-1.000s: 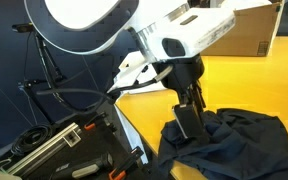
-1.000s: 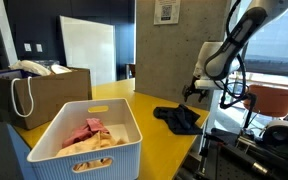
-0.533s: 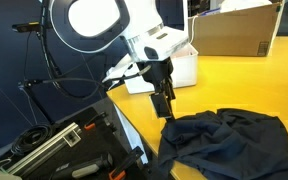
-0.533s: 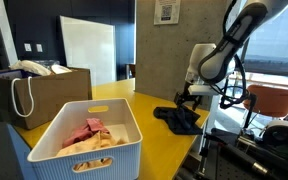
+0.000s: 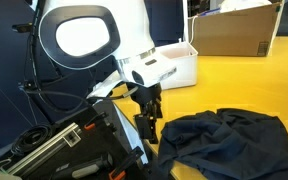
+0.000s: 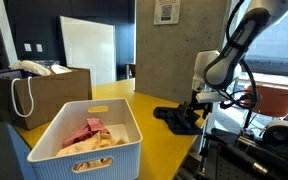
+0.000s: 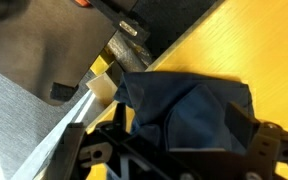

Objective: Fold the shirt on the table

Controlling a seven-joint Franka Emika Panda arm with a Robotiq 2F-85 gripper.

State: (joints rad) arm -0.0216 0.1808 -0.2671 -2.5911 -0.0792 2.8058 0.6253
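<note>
My gripper is open but still above and short of the fold at the shirt's end by the table edge, so it should move down and outward onto that fold.
A dark navy shirt lies crumpled on the yellow table, close to its edge; it also shows in the other exterior view. My gripper hangs at the shirt's end by the table edge, low over the cloth. In the wrist view the gripper is open, its two black fingers wide apart, with the shirt lying under and between them. I cannot tell whether the fingertips touch the cloth.
A white basket with pink and beige clothes and a brown box with a bag stand further along the table. Black equipment cases and cables lie just beyond the table edge. A red chair stands behind the arm.
The gripper has moved from above the middle of the shirt sideways to the end of the shirt at the table edge, and dropped lower. The shirt's outline looks much the same.
</note>
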